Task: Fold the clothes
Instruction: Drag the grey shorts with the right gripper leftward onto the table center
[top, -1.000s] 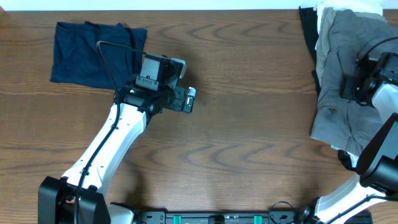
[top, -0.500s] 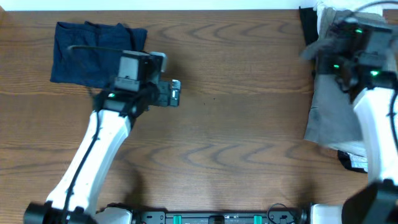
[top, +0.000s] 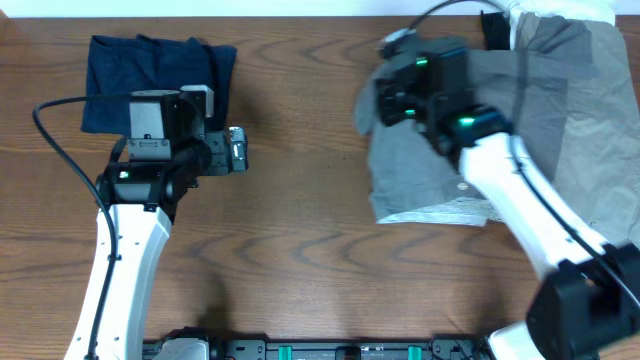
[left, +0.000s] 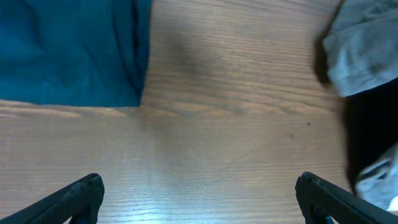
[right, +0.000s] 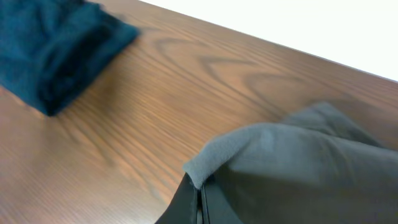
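I will move my right gripper toward the blue garment and release the grey garment's edge on the bare wood beside it, as the grey garment still overlaps the pile.
A grey garment (top: 470, 140) lies stretched from the pile at the far right toward the table's middle. My right gripper (top: 385, 100) is shut on its left edge; the right wrist view shows the grey cloth (right: 292, 162) pinched between the closed fingers (right: 199, 196). A folded dark blue garment (top: 150, 80) lies at the far left and shows in the left wrist view (left: 68, 50) and the right wrist view (right: 50, 50). My left gripper (top: 235, 150) is open and empty over bare wood, just right of the blue garment; its fingertips (left: 199, 199) are wide apart.
A pile of clothes (top: 560, 30) with white and black pieces sits at the far right corner. A white piece (top: 440, 212) shows under the grey garment's front edge. The wooden table (top: 300, 250) spans the view.
My right gripper has dragged the grey garment from the right pile leftward toward the table's middle. My left arm has swung left, nearer the blue garment.
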